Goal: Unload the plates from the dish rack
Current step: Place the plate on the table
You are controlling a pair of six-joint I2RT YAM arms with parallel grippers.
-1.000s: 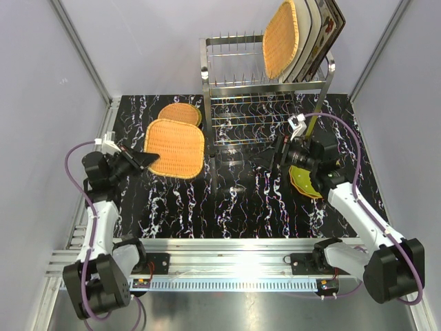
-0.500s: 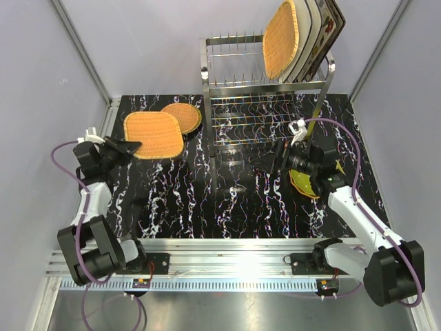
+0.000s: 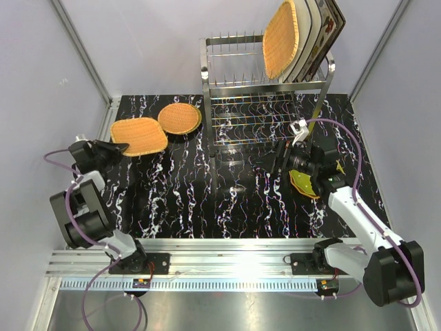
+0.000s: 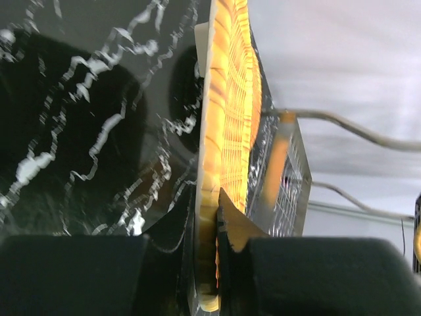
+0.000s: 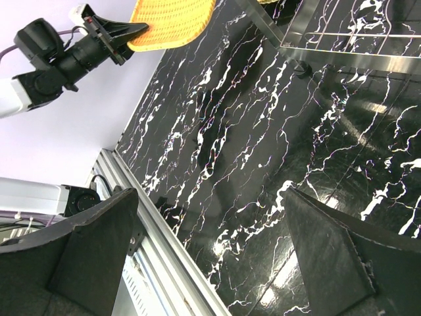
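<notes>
The bare tabletop [image 4: 154,125] beside the round plate is below my left gripper, so my gripper will next lower the squarish orange woven plate [image 4: 227,125] and let go of it.
My left gripper [image 3: 116,146] is shut on the near rim of a squarish orange woven plate [image 3: 139,135], held low over the table's far left. In the left wrist view that plate [image 4: 227,125] stands edge-on, pinched between the fingers of the left gripper [image 4: 217,227]. A round orange woven plate [image 3: 180,118] lies on the table beside it. The dish rack [image 3: 234,86] holds an orange woven plate [image 3: 281,38], cream plates [image 3: 310,34] and a flower-patterned one [image 3: 332,26] upright at its top right. My right gripper [image 3: 278,160] hangs open and empty in front of the rack, over bare table in its wrist view [image 5: 217,243].
A lime-green plate [image 3: 305,183] lies on the table under the right arm. The rack's steel legs [image 5: 296,26] stand close to the right gripper. A side wall [image 3: 55,89] runs close by the left gripper. A metal rail [image 3: 234,248] borders the near edge.
The left arm has swung left and toward the back with the squarish woven plate, from mid-left of the table to its left edge. The right arm has barely moved.
</notes>
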